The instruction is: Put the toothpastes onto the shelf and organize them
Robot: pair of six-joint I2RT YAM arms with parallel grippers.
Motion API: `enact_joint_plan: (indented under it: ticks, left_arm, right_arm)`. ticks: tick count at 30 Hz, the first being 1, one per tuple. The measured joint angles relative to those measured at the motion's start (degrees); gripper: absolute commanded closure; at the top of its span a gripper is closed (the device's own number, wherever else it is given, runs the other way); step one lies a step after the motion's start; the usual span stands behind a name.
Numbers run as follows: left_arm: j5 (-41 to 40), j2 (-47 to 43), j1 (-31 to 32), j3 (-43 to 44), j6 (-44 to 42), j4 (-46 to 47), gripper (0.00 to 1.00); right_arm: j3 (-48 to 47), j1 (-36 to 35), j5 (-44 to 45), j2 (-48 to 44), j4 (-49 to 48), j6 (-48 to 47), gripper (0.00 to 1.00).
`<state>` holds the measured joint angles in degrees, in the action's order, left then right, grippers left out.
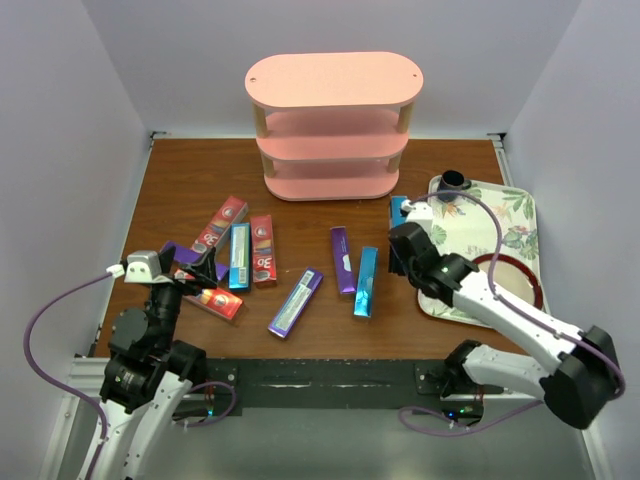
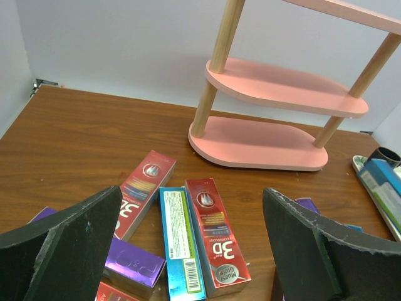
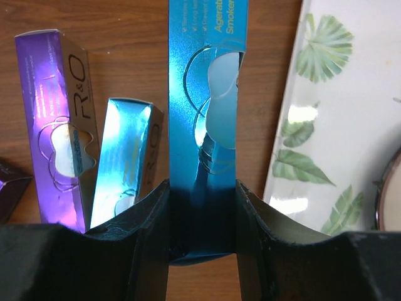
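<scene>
The robot will use its right gripper to carry the blue carton outward onto the bottom board's bare end [image 1: 374, 187] by the tray and let go of it.
The pink three-tier shelf [image 1: 330, 120] stands at the back of the table with bare boards, and shows in the left wrist view too as the shelf [image 2: 263, 141]. My right gripper [image 3: 202, 188] is shut on one end of a shiny blue toothpaste carton [image 3: 207, 75], beside the tray. My left gripper [image 2: 193, 207] hangs open above a teal carton [image 2: 178, 241] and a red "3D" carton [image 2: 216, 235]. Another red carton [image 1: 222, 222], a third red one [image 1: 213, 300], two purple cartons [image 1: 296, 302] [image 1: 342, 259] and a teal carton [image 1: 366, 281] lie loose on the table.
A floral tray [image 1: 500, 215] sits at the right with a black cup [image 1: 453, 180] and a red-rimmed dish [image 1: 510, 285]. White walls close in the table on three sides. Another purple carton [image 2: 128, 263] lies under my left finger.
</scene>
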<state>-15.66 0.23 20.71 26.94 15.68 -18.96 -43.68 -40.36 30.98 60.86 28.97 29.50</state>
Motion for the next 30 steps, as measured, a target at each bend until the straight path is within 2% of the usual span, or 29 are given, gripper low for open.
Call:
enact_joint_plan:
  ticks: [12, 19, 30]
  left_arm:
    - [0.02, 0.0, 0.0, 0.0, -0.04, 0.04, 0.0]
    - [0.04, 0.0, 0.0, 0.0, -0.11, 0.76, 0.01]
    - [0.55, 0.0, 0.0, -0.02, -0.22, 1.73, 0.01]
  right_arm:
    - [-11.52, 13.49, -15.78, 22.75, -16.85, -11.74, 0.75]
    - [-21.44, 16.06, -18.4, 35.47, -23.32, -14.84, 0.75]
    - [-26.47, 17.46, -18.43, 47.28, -30.91, -15.61, 0.71]
